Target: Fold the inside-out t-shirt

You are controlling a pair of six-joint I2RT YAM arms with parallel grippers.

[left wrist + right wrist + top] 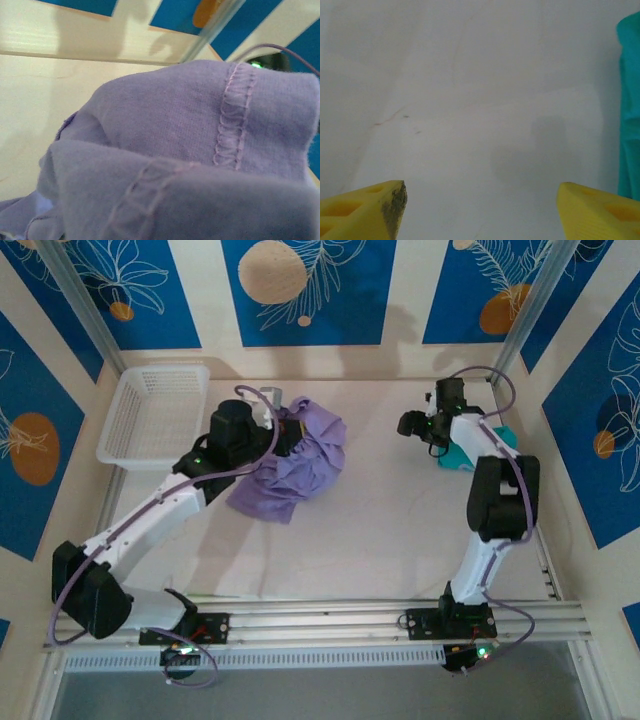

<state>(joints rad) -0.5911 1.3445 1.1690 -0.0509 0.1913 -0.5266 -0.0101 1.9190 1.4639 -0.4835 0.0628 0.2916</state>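
The t-shirt [305, 460] lies bunched up. Next, my left gripper will bring the cloth toward my right gripper, over the bare table between them, and let go of it.
The inside-out t-shirt [305, 460], lavender and thin, lies bunched in a heap at the table's back middle-left. My left gripper [291, 437] is buried in its upper left part, shut on the cloth, and the fabric rises toward it. Up close, the t-shirt [170, 130] drapes over the fingers and hides them; an exposed overlock seam [230, 120] runs down it. My right gripper [412, 425] hovers over bare table at the back right. Its yellow fingers [375, 205] stand wide apart around the gripper's middle [481, 192], open with nothing between them.
A white plastic basket [155, 415] stands at the back left, beside the left arm. A small teal-green garment [470, 455] lies under the right arm, and its edge [629, 100] is just right of the right gripper. Blue-patterned walls enclose the table.
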